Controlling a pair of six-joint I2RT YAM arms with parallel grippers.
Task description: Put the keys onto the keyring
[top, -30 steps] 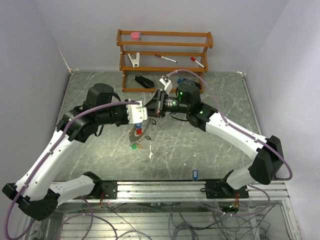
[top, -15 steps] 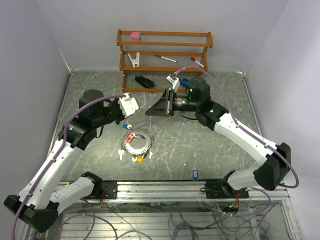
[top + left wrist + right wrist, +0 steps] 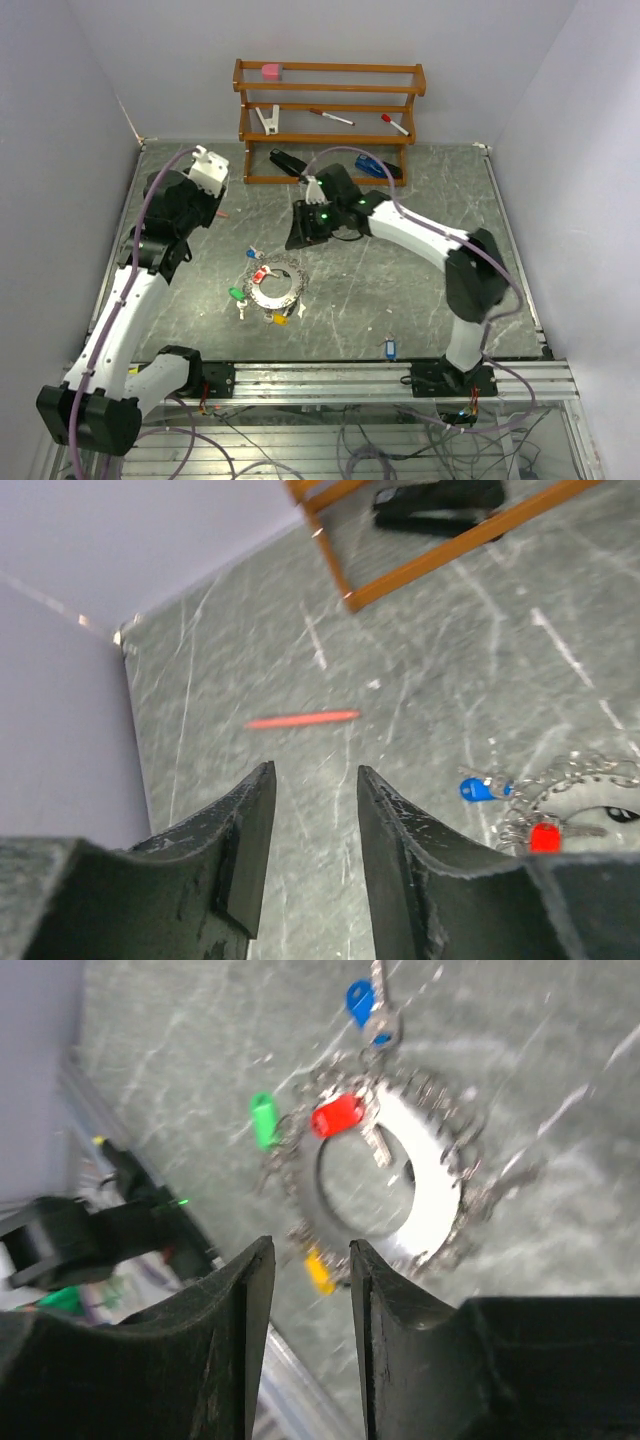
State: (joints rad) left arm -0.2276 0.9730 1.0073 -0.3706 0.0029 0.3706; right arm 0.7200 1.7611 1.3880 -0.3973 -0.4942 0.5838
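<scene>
The keyring's edge by the blue-tagged key lies below and to the left in the top view, so next my right gripper should move that way and down.
The keyring lies flat on the table, fringed with small silvery keys and carrying red, green and yellow tags. It also shows in the right wrist view and at the edge of the left wrist view. A blue-tagged key lies just beyond the ring's far left side. Another blue key lies near the front rail. My right gripper hangs open and empty above the ring's far side. My left gripper is open and empty, off to the far left.
A wooden shelf stands at the back with a pink block, a clip and pens. A black stapler lies under it. A red pen lies on the table ahead of my left gripper. The front rail borders the near edge.
Both grippers met over the ring a second ago and have drawn apart. The left arm swung back to the far left. The right gripper moved left and down. The ring now lies flat.
</scene>
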